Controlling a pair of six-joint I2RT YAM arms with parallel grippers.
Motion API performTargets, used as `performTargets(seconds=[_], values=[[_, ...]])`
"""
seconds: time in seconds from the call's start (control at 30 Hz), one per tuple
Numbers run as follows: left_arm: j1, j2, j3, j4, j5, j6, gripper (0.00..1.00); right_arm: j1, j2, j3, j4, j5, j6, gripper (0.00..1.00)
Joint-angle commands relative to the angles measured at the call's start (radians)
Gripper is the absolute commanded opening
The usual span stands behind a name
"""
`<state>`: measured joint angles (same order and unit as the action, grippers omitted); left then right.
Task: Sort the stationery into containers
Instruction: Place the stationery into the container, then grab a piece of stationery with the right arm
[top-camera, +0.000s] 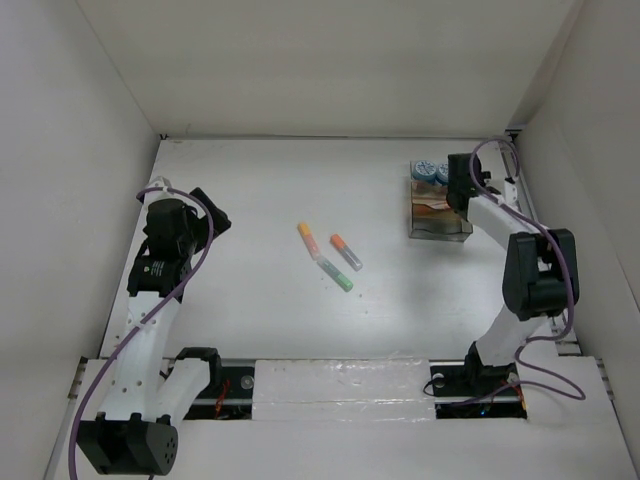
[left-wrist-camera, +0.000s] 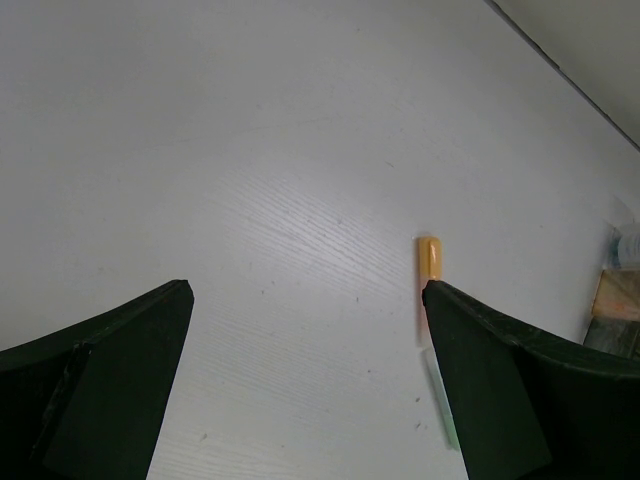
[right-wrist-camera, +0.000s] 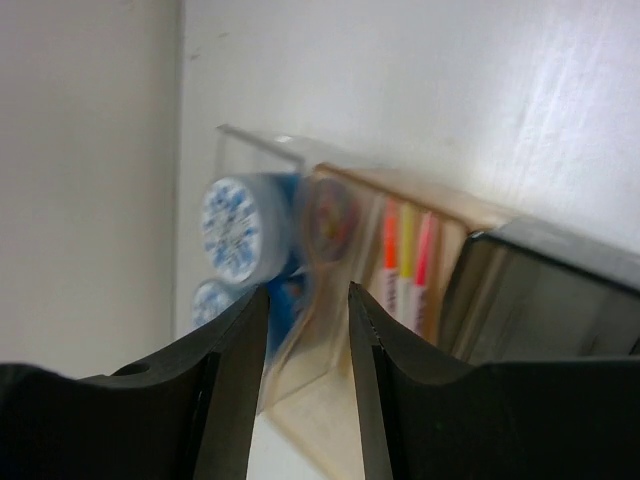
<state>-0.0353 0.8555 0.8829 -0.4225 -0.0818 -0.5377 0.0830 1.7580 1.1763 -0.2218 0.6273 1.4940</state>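
The orange-and-grey pen lies loose nearest the box (top-camera: 438, 222). My right gripper will next swing off the box toward the pen and go down onto its orange end (top-camera: 338, 242).
Three loose pens lie mid-table: an orange one (top-camera: 308, 238), an orange-and-grey one (top-camera: 346, 252) and a green one (top-camera: 336, 274). The clear organizer box (top-camera: 438, 222) stands at the back right. Two blue-and-white tubs (top-camera: 430, 172) sit at its far end. My right gripper (top-camera: 457, 203) hovers over the box. In the right wrist view its jaws (right-wrist-camera: 307, 290) stand narrowly apart over the box's clear wall (right-wrist-camera: 330, 340), beside the tubs (right-wrist-camera: 232, 228), gripping nothing. Orange, yellow and pink markers (right-wrist-camera: 407, 250) lie in a compartment. My left gripper (top-camera: 216, 216) is open and empty (left-wrist-camera: 305, 290); the orange pen (left-wrist-camera: 429, 258) lies by its right finger.
White walls enclose the table on the left, back and right. The box stands close to the right wall and back corner. A dark compartment (right-wrist-camera: 560, 300) of the box shows on the right. The green pen (left-wrist-camera: 440, 400) lies partly behind my left gripper's right finger.
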Motion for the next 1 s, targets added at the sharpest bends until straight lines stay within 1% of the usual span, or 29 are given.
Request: performTargets(seconds=[0.0, 0.03, 0.1, 0.13, 0.17, 0.2, 0.23, 0.27, 0.3, 0.33, 0.37, 0.4, 0.43, 0.47, 0.53, 0.63, 0.77, 0.9, 0.97], values=[[0.005, -0.003, -0.005, 0.033, 0.008, 0.015, 0.99, 0.055, -0.132, 0.017, 0.110, 0.005, -0.185, 0.44], [0.005, -0.003, -0.005, 0.033, 0.008, 0.015, 0.99, 0.095, -0.150, 0.008, 0.168, -0.032, -0.263, 0.44], [0.005, -0.003, -0.005, 0.033, 0.008, 0.015, 0.99, 0.150, -0.207, 0.008, 0.188, -0.076, -0.421, 0.42], [0.005, -0.003, -0.005, 0.033, 0.008, 0.015, 0.99, 0.185, -0.224, 0.008, 0.188, -0.077, -0.552, 0.42], [0.005, -0.003, -0.005, 0.033, -0.002, 0.015, 0.99, 0.260, -0.239, -0.003, 0.229, -0.128, -0.637, 0.44], [0.005, -0.003, -0.005, 0.033, -0.003, 0.015, 0.99, 0.289, -0.239, -0.003, 0.229, -0.186, -0.722, 0.56], [0.005, -0.003, -0.005, 0.033, -0.013, 0.015, 0.99, 0.311, -0.239, 0.011, 0.229, -0.268, -0.850, 0.83], [0.005, -0.003, -0.005, 0.022, -0.033, 0.005, 0.99, 0.348, -0.215, 0.031, 0.163, -0.405, -0.889, 0.97], [0.005, -0.012, 0.004, 0.022, -0.042, 0.005, 0.99, 0.372, -0.197, 0.061, 0.124, -0.406, -0.900, 0.98], [0.005, -0.012, 0.004, 0.022, -0.052, -0.004, 0.99, 0.398, -0.166, 0.062, 0.112, -0.406, -0.917, 0.98], [0.005, -0.035, 0.004, 0.022, -0.062, -0.004, 0.99, 0.420, -0.149, 0.062, 0.111, -0.432, -0.967, 0.98], [0.005, -0.035, 0.004, 0.022, -0.071, -0.004, 0.99, 0.458, -0.129, 0.071, 0.072, -0.484, -0.980, 0.97], [0.005, -0.050, 0.004, 0.022, -0.072, -0.013, 0.99, 0.478, -0.111, 0.071, 0.052, -0.495, -0.980, 0.97], [0.005, -0.050, 0.004, 0.022, -0.072, -0.013, 0.99, 0.500, -0.073, 0.089, 0.033, -0.511, -1.000, 0.92], [0.005, -0.059, 0.004, 0.022, -0.072, -0.013, 0.99, 0.569, -0.037, 0.115, -0.025, -0.482, -1.000, 0.91], [0.005, -0.047, 0.004, 0.022, -0.062, -0.013, 0.99, 0.635, 0.017, 0.141, -0.046, -0.457, -1.028, 0.90], [0.005, -0.038, 0.004, 0.022, -0.052, -0.013, 0.99, 0.678, 0.067, 0.189, -0.097, -0.410, -1.049, 0.89], [0.005, -0.038, 0.004, 0.022, -0.033, -0.004, 0.99, 0.687, 0.067, 0.180, -0.097, -0.400, -1.074, 0.89], [0.005, -0.038, 0.004, 0.022, -0.024, -0.004, 0.99, 0.687, 0.092, 0.189, -0.123, -0.385, -1.083, 0.86]])
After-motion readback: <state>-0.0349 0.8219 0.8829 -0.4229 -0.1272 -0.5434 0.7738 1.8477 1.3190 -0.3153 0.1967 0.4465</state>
